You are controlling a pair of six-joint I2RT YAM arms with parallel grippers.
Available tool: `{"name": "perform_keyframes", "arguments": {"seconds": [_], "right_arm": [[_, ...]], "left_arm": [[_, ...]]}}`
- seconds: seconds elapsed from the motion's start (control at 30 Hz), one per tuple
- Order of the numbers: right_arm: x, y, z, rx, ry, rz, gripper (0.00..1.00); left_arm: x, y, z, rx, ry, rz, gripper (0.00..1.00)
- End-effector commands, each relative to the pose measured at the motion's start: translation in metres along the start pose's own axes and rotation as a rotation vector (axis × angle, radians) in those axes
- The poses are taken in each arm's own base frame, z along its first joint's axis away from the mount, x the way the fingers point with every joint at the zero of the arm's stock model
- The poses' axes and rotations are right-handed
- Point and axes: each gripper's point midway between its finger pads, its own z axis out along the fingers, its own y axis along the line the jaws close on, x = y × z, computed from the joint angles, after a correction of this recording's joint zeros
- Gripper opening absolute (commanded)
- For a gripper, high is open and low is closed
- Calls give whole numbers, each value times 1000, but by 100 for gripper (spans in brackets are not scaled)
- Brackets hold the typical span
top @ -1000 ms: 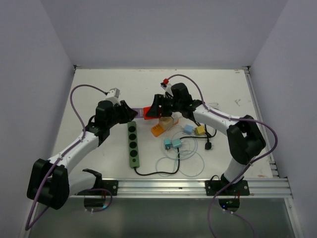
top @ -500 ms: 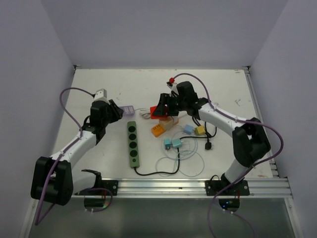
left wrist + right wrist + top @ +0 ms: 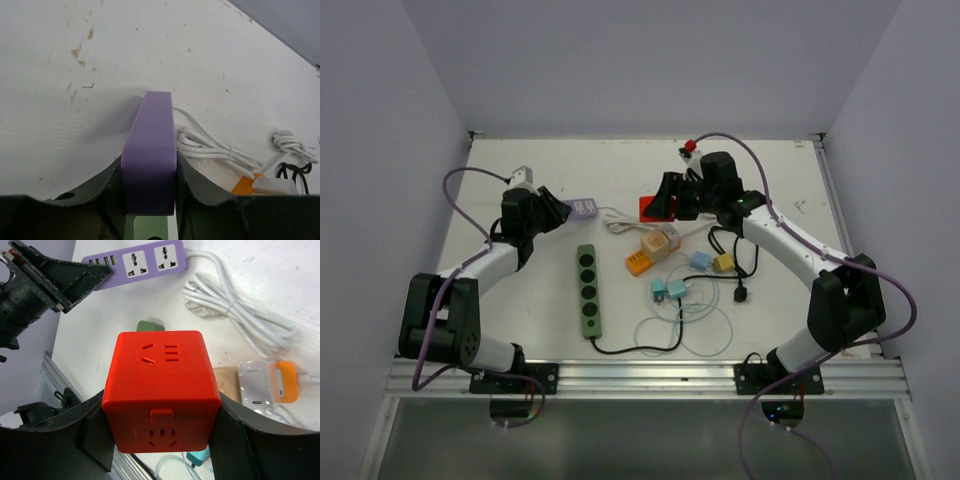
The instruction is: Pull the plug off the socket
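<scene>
I will next move my right gripper with the red cube socket [image 3: 649, 207] hanging from it farther from the purple power strip and down onto the black cord by the yellow cube [image 3: 736, 256].
My left gripper [image 3: 563, 209] is shut on a purple power strip [image 3: 584, 207], seen end-on between the fingers in the left wrist view [image 3: 149, 150]; its white cord [image 3: 220, 150] trails right. My right gripper [image 3: 663, 205] is shut on a red cube socket [image 3: 649, 207], which fills the right wrist view [image 3: 161, 396] and hangs above the table. The purple strip also shows in the right wrist view [image 3: 145, 260], apart from the red cube. The two pieces are separated by a gap over the table's far middle.
A green power strip [image 3: 589, 289] with a black cord lies in front of the left arm. An orange and white adapter [image 3: 650, 250], small blue and yellow cubes [image 3: 712, 262], teal cubes [image 3: 669, 289] and coiled cables [image 3: 685, 325] lie centre right.
The purple strip and red cube were joined a second ago. Both arms have drawn apart, left arm going left and back, right arm going right and back, and the pieces have separated.
</scene>
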Motion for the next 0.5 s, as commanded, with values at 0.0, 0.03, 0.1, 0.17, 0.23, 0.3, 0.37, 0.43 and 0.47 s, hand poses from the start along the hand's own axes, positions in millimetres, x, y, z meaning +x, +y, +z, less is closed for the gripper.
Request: {"name": "perform_keyframes", "arguments": {"seconds": [0.0, 0.03, 0.1, 0.17, 0.23, 0.3, 0.37, 0.43, 0.47], "right_arm": [[-30, 1, -25, -15, -98, -17, 0], [-33, -7, -28, -3, -111, 0, 0], [-33, -19, -33, 13, -120, 28, 0], [-35, -37, -40, 42, -135, 63, 0], [-42, -55, -50, 73, -169, 90, 0], [-39, -81, -57, 145, -183, 113, 0], [-34, -101, -65, 206, -192, 130, 0], [-34, -121, -74, 271, -214, 149, 0], [-31, -136, -77, 338, -221, 143, 0]], "left_arm": [[-8, 4, 11, 15, 14, -12, 0], [-4, 8, 16, 6, 29, -14, 1], [-1, 10, 24, -2, 53, -15, 9], [0, 13, 28, -9, 71, -22, 13], [5, 18, 32, -12, 94, -42, 24], [11, 23, 35, -15, 118, -58, 35], [11, 28, 37, -32, 124, -60, 41], [17, 39, 39, -76, 144, -57, 47], [17, 41, 39, -84, 148, -57, 49]]}}
